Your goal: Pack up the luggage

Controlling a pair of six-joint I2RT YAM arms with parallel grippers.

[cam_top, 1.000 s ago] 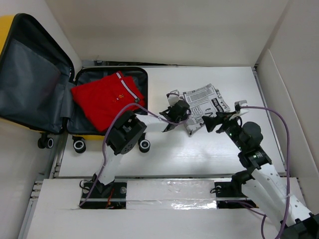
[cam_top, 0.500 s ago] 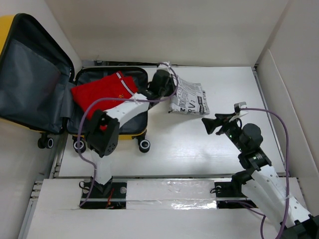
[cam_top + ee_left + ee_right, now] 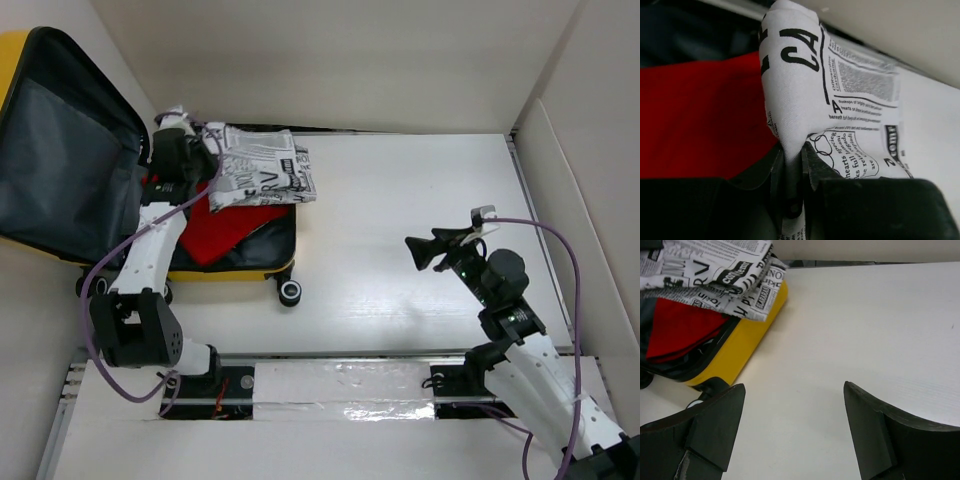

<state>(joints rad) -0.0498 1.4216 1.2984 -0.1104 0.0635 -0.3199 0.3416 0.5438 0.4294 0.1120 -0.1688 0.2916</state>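
I will next lower my left gripper and pull it back over the red folded garment (image 3: 215, 225) (image 3: 705, 117) to let go of the cloth there, because the loose end of the cloth hangs over the shell of the yellow luggage.
The yellow luggage (image 3: 240, 270) lies open at the table's left, its grey-lined lid (image 3: 60, 170) raised. A red folded garment (image 3: 215, 225) lies inside it and shows in the left wrist view (image 3: 695, 120). My left gripper (image 3: 205, 150) is shut on a newspaper-print cloth (image 3: 262, 170), holding it above the red garment and the case's far part; the pinched fold shows in the left wrist view (image 3: 840, 85). My right gripper (image 3: 420, 250) is open and empty over the bare table at the right. The right wrist view shows the cloth (image 3: 715, 275) and the yellow shell (image 3: 740, 350).
White walls enclose the table on the far side and the right. The luggage's black wheels (image 3: 290, 292) stand at its near edge. A metal rail (image 3: 330, 385) runs along the front by the arm bases.
My left gripper has carried the newspaper-print cloth from the table's middle leftwards to above the open luggage. The right gripper stayed in place, open.
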